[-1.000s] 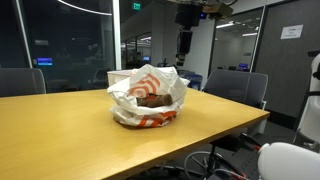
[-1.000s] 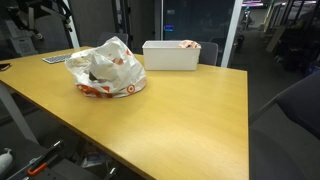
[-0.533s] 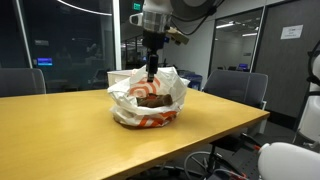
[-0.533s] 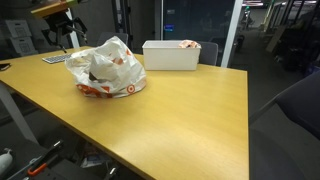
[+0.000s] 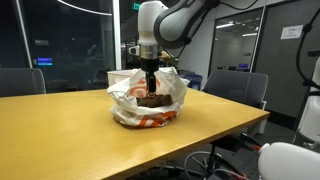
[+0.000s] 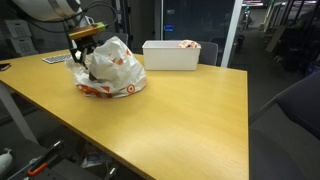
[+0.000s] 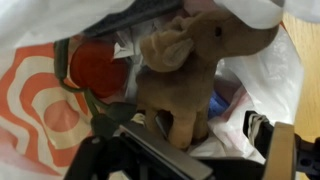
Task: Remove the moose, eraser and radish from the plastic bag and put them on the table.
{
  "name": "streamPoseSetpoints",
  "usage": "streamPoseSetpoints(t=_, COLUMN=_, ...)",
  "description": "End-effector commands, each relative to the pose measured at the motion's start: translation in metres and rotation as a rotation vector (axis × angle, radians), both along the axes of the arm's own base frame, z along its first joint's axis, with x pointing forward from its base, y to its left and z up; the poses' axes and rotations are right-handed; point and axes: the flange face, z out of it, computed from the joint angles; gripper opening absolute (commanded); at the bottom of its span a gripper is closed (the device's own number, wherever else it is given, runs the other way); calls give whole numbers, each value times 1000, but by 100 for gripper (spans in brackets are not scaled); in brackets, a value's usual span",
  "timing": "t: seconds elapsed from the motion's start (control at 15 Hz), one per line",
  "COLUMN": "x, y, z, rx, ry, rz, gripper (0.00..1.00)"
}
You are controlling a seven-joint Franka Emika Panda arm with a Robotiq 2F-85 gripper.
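Note:
The brown plush moose's body (image 5: 154, 100) (image 7: 181, 92) lies uncovered and my open fingers are astride the moose's legs, so my gripper should next go down through the bag's wide-open opening onto it.
A white plastic bag with red rings (image 5: 165, 108) (image 6: 118, 70) lies on the wooden table (image 5: 60, 130) (image 6: 190, 120). In the wrist view its mouth gapes and shows a brown plush moose (image 7: 185, 70), a red radish (image 7: 95, 65) to its left and a small blue thing (image 7: 226, 102) behind it, perhaps the eraser. My gripper (image 5: 150, 84) (image 6: 85, 52) hangs at the bag's mouth. In the wrist view its fingers (image 7: 195, 150) are open on either side of the moose's legs, and I cannot tell if they touch it.
A white rectangular bin (image 6: 170, 55) stands on the table behind the bag. Office chairs (image 5: 240, 85) stand around the table. The table's edge (image 5: 240, 125) runs close by the bag on one side.
The arm has swung in from the side and come down, from high above the table to the bag's mouth. The bag has not moved.

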Motion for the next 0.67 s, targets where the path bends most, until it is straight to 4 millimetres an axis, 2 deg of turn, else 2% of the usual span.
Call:
streamPoseSetpoints(t=0.0, x=16, y=-9, z=-20, rx=8, ry=36, rz=13, gripper=100)
streamPoseSetpoints(t=0.33, x=23, y=-16, z=-53, rx=21, ry=63, rz=1, gripper=100)
streamPoseSetpoints(t=0.4, x=23, y=-18, z=-57, rx=20, ry=63, rz=1, gripper=75)
streamPoseSetpoints(t=0.47, x=24, y=-19, z=-59, rx=26, ry=61, rz=7, gripper=74)
streamPoseSetpoints(t=0.6, x=23, y=-20, z=-59, rx=40, ry=52, rz=-1, gripper=58)
